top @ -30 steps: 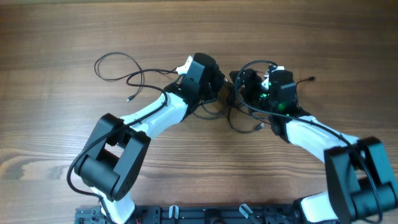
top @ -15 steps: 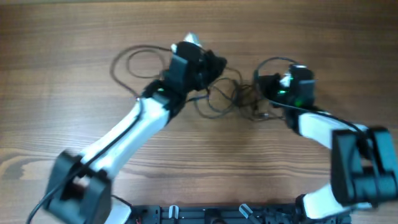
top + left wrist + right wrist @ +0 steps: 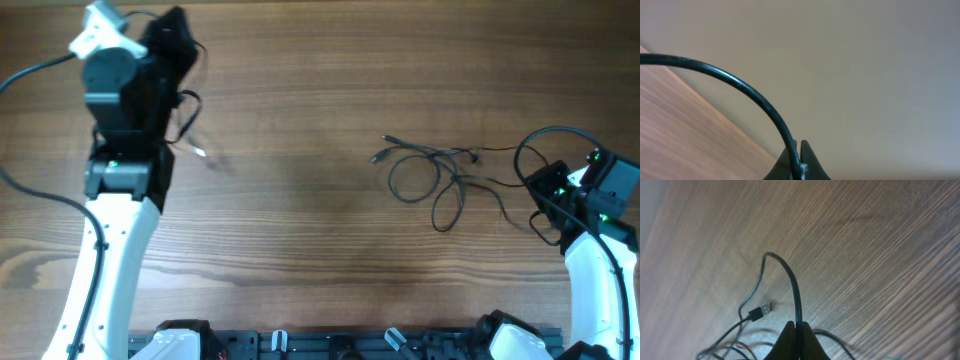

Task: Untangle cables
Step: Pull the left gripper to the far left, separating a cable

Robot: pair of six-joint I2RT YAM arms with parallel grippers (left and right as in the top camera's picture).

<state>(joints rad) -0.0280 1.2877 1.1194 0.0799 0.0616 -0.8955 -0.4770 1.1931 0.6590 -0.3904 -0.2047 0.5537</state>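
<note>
My left gripper swings to the left in the overhead view and lowers toward bare table (image 3: 58,132) next, since its cable hangs clear of the tangle.
A loose tangle of thin black cables (image 3: 430,172) lies on the wooden table right of the middle, with small plugs at its left end. My left gripper (image 3: 172,25) is raised at the far left back, shut on one black cable (image 3: 740,85). That cable hangs down beside the arm to a plug (image 3: 200,152). In the left wrist view my left gripper (image 3: 801,159) pinches this cord between its tips. My right gripper (image 3: 540,200) is at the far right, shut on another cable (image 3: 796,292) that runs back to the tangle. A USB plug (image 3: 761,311) lies just beyond my right gripper (image 3: 797,330).
The wooden table (image 3: 300,220) stretches between the two arms. The arms' own thicker black cables (image 3: 555,130) curve at the far left (image 3: 30,65) and near the right wrist. The arm bases and a black rail (image 3: 330,345) sit along the front edge.
Both arms have pulled apart from the middle. The left one swung far left and back, carrying a cable out of the tangle. The right one shut on a cable and drew right.
</note>
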